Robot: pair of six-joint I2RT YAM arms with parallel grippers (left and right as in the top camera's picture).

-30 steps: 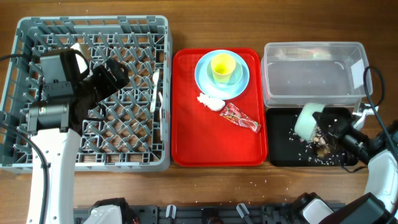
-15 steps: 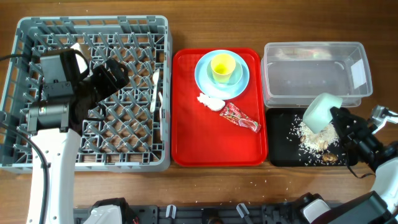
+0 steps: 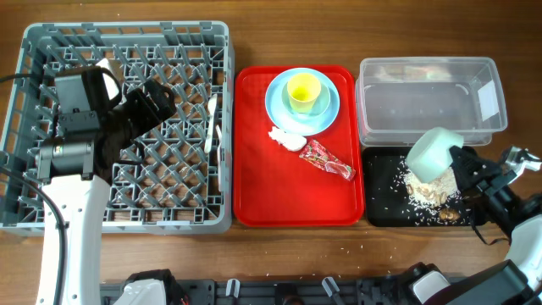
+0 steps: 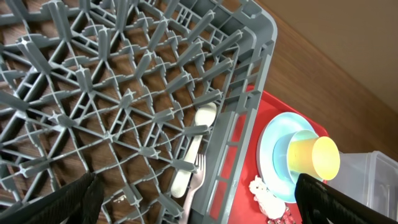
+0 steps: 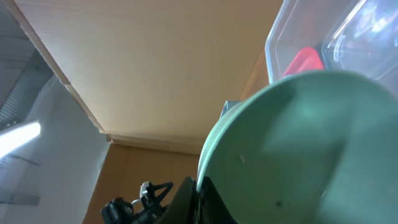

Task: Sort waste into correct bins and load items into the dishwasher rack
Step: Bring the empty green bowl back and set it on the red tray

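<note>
The scraps (image 3: 428, 193) are in the black tray (image 3: 381, 207), so the bowl in my right gripper needs to turn upright next and then go down onto the bare near corner of the red tray.
My right gripper (image 3: 456, 166) is shut on the rim of the mint green bowl (image 3: 434, 153), held tipped over the black tray (image 3: 381, 207), where whitish rice and brown scraps (image 3: 428, 193) lie. The bowl fills the lower right of the right wrist view (image 5: 311, 149). The yellow cup (image 3: 303, 91) sits in the light blue bowl on the light blue plate (image 3: 279, 110) on the red tray (image 3: 254, 169), beside a white tissue (image 3: 284, 138) and red wrapper (image 3: 327, 159). My left gripper (image 3: 157, 102) hangs open over the grey rack (image 3: 127, 34). The white fork and spoon (image 4: 193, 155) lie in the rack.
The clear tub (image 3: 428, 97) stands behind the black tray at the right. Rice grains are scattered across the black tray's floor. The rack's right wall (image 4: 239, 106) stands next to the red tray.
The right gripper has swung the mint green bowl from a downward tip to a more raised tilt, shifting right. More rice and scraps lie heaped on the black tray. The left arm is still.
</note>
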